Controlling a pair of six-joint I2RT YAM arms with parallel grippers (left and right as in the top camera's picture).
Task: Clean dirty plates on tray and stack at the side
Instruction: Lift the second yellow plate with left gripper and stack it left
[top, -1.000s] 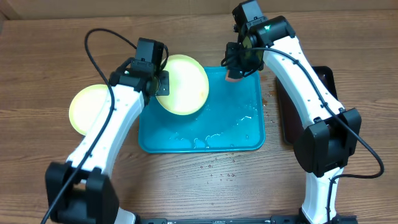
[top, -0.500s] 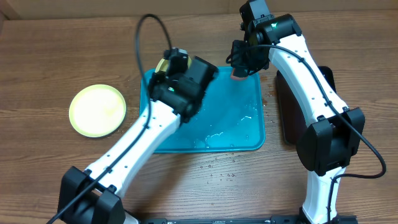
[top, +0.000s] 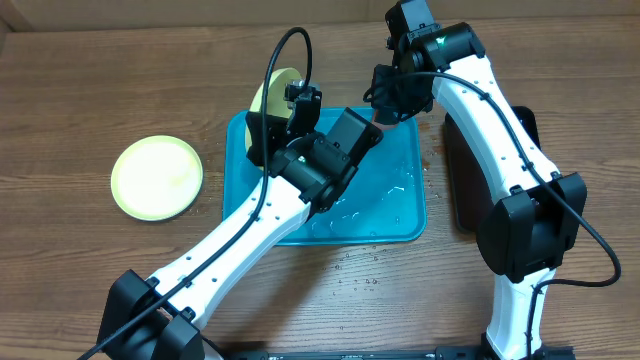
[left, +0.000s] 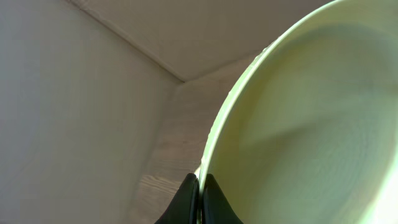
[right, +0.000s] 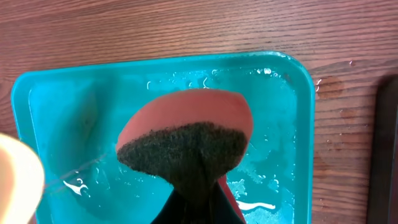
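Observation:
I will next swing my left gripper left in the overhead view, level its plate and lower it onto the first yellow-green plate (top: 157, 178) to start the stack.
My left gripper (left: 199, 186) is shut on the rim of a yellow-green plate (left: 311, 137) and holds it tilted on edge above the far left corner of the teal tray (top: 400, 215); in the overhead view only part of the plate (top: 272, 92) shows behind the arm. A second yellow-green plate (top: 157, 178) lies flat on the table left of the tray. My right gripper (right: 199, 196) is shut on a red sponge with a dark scouring face (right: 186, 134), held above the wet tray (right: 56, 106) near its far right corner (top: 383, 118). The light blue plate is out of view.
A narrow black tray (top: 525, 130) lies right of the teal tray, partly under my right arm. Water drops (top: 355, 265) spot the wooden table in front of the teal tray. A pale wall runs along the table's far edge.
My left arm swung right over the tray with its plate, turning it from flat to on edge. The right arm and sponge have barely moved.

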